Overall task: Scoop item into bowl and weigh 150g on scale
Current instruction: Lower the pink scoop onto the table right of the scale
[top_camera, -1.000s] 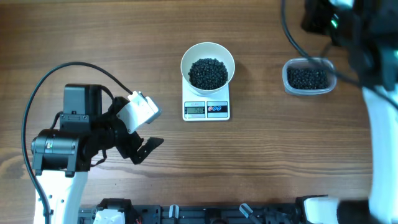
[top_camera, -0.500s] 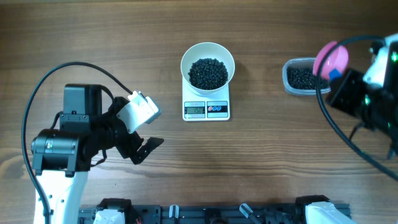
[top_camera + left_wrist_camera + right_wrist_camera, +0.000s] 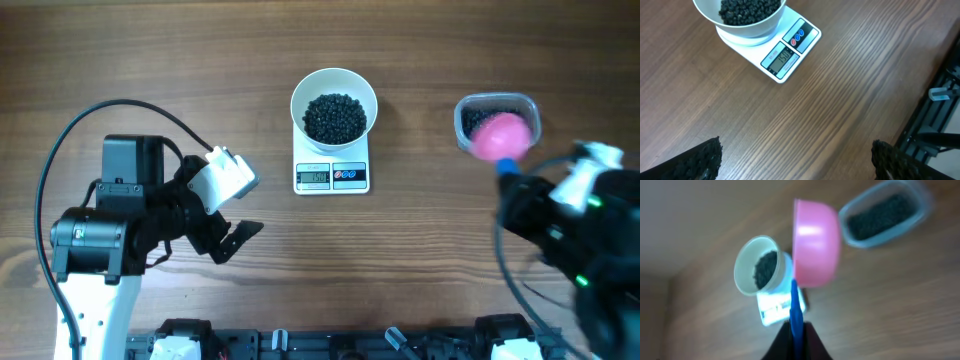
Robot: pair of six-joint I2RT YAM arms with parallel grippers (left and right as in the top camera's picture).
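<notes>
My right gripper has the scoop and next needs to move down and left in the overhead view, then release it on the tabletop beside the scale, because the scale's display shows the target.
The white bowl stands on the scale, filled with the item, small black beads. The left wrist view shows the bowl, the beads and the scale, whose display seems to read 150. My left gripper rests open left of the scale, and its jaws hold nothing. My right gripper is shut on the blue handle of a pink scoop. The scoop hangs over a clear tub.
The clear tub holds more black beads and sits at the back right. A black rail runs along the table's front edge. The left arm's cable loops over the table at the left.
My right arm has swung from the back right corner down toward the front, bringing the pink scoop over the clear tub. The left arm, bowl and scale have not moved.
</notes>
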